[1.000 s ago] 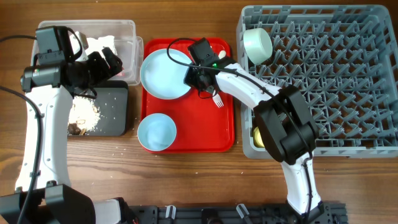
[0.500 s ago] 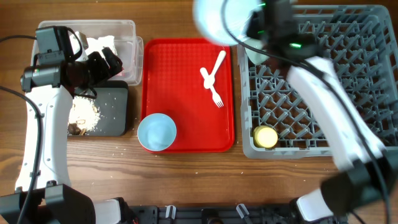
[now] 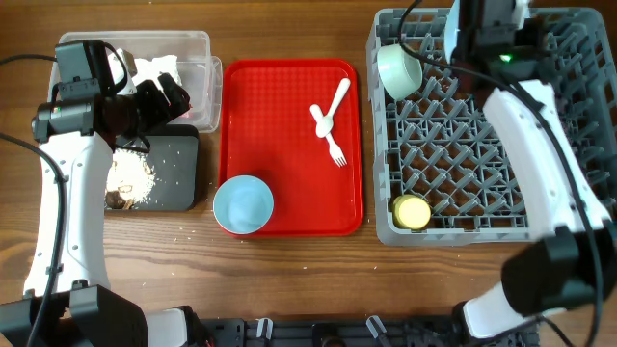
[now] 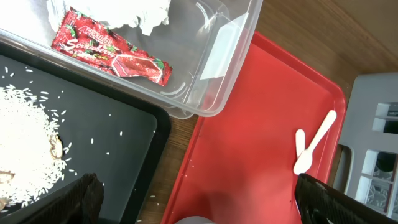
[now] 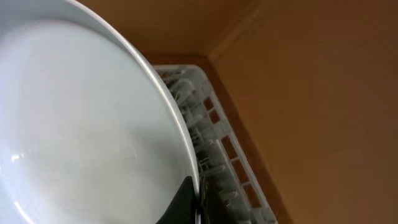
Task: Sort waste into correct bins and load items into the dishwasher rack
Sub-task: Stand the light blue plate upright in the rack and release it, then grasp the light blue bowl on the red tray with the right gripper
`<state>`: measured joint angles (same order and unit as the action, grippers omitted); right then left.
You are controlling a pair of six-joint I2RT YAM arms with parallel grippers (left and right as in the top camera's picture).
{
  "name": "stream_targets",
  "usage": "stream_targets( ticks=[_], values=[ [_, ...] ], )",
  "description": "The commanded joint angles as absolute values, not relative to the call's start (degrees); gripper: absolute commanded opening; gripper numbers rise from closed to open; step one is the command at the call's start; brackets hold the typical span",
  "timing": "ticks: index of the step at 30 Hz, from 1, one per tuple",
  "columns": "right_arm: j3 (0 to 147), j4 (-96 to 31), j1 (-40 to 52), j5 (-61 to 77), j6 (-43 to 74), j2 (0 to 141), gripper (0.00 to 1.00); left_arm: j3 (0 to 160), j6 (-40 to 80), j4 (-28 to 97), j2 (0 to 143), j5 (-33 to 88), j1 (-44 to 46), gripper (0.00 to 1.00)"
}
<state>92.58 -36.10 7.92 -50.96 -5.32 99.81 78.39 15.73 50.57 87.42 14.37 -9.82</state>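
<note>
The plate should go down on edge into the rack slots beside the pale green bowl, since those slots are empty. My right gripper should lower it there and let go of the plate's rim.
My right gripper (image 3: pixel 472 29) (image 5: pixel 189 202) is shut on the rim of the pale blue plate (image 5: pixel 81 124), held on edge above the far left part of the grey dishwasher rack (image 3: pixel 540 145) (image 5: pixel 211 124). A pale green bowl (image 3: pixel 398 69) and the yellow cup (image 3: pixel 413 212) sit in the rack. A blue bowl (image 3: pixel 243 204) lies on the red serving tray (image 3: pixel 289 145), with the white spoon (image 3: pixel 330 106) (image 4: pixel 314 143) and fork (image 3: pixel 335 149). My left gripper (image 3: pixel 169 96) (image 4: pixel 199 205) is open and empty by the clear tub (image 3: pixel 198 48) and black tray (image 3: pixel 178 164).
The clear tub holds the white napkin (image 3: pixel 156 67) and a red wrapper (image 4: pixel 109 53). The black tray (image 4: pixel 118 137) holds crumbly rice-like leftovers (image 3: pixel 130 178) (image 4: pixel 25 143). A few crumbs lie on the wooden table in front of it.
My right arm has lifted the plate off the red tray and carried it right to the rack's back part. The left arm has not moved.
</note>
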Motion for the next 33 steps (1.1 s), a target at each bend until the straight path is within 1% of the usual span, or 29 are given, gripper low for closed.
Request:
stream_targets(
  ticks=[1, 7, 8, 9, 10, 11, 12, 15, 18, 21, 24, 25, 26, 28, 29, 30, 33],
  values=[
    [92.1, -34.7, 8.0, -52.7, -10.6, 105.4, 0.04, 79.1, 15.2, 50.5, 87.1, 13.8, -10.1, 1.00],
    [92.1, -34.5, 8.5, -51.4, -10.5, 111.1, 0.04, 79.1, 15.2, 50.5, 87.1, 13.8, -10.1, 1.00],
    [92.1, -34.5, 8.7, -49.6, -10.5, 111.2, 0.06, 79.1, 15.2, 50.5, 87.1, 13.8, -10.1, 1.00],
    [92.1, -34.5, 8.8, -46.9, -10.5, 111.2, 0.16, 79.1, 15.2, 50.5, 87.1, 13.8, -10.1, 1.00],
    [92.1, -34.3, 9.0, -43.2, -10.3, 111.2, 0.33, 79.1, 15.2, 50.4, 87.1, 13.8, -10.1, 1.00],
    [92.1, -34.0, 9.1, -40.3, -9.7, 111.0, 0.69, 79.1, 15.2, 50.4, 87.1, 13.8, -10.1, 1.00],
    [92.2, -33.8, 9.0, -38.3, -8.6, 110.7, 0.78, 79.1, 15.2, 50.5, 87.1, 13.8, -10.1, 1.00],
    [92.7, -33.9, 9.0, -32.0, -8.1, 108.8, 0.91, 79.1, 15.2, 50.4, 87.1, 13.8, -10.1, 1.00],
    [92.8, -34.0, 9.0, -27.0, -7.0, 104.0, 1.00, 79.1, 15.2, 50.5, 87.1, 13.8, -10.1, 1.00],
    [92.8, -34.2, 9.0, -17.6, -3.5, 97.8, 1.00, 79.1, 15.2, 50.5, 87.1, 13.8, -10.1, 1.00],
    [92.8, -35.4, 9.0, 2.6, 2.6, 90.7, 1.00, 79.1, 15.2, 50.5, 87.1, 13.8, -10.1, 1.00],
    [92.8, -35.9, 9.0, 7.0, 4.1, 89.5, 1.00, 79.1, 15.2, 50.5, 87.1, 13.8, -10.1, 1.00],
    [92.8, -36.3, 9.0, 14.2, 7.1, 88.6, 1.00, 79.1, 15.2, 50.5, 87.1, 13.8, -10.1, 1.00],
    [92.2, -36.5, 9.5, 25.6, 11.8, 89.4, 0.95, 79.1, 15.2, 50.5, 87.1, 13.8, -10.1, 1.00],
    [91.1, -37.0, 11.3, 29.1, 14.4, 91.3, 0.88, 79.1, 15.2, 50.5, 87.1, 13.8, -10.1, 1.00],
    [90.2, -37.6, 13.0, 29.1, 16.6, 92.9, 0.84, 79.1, 15.2, 50.5, 87.1, 13.8, -10.1, 1.00],
    [87.9, -40.2, 19.6, 29.0, 20.4, 98.3, 0.74, 79.1, 15.2, 50.5, 87.1, 13.8, -10.1, 1.00]
  ],
)
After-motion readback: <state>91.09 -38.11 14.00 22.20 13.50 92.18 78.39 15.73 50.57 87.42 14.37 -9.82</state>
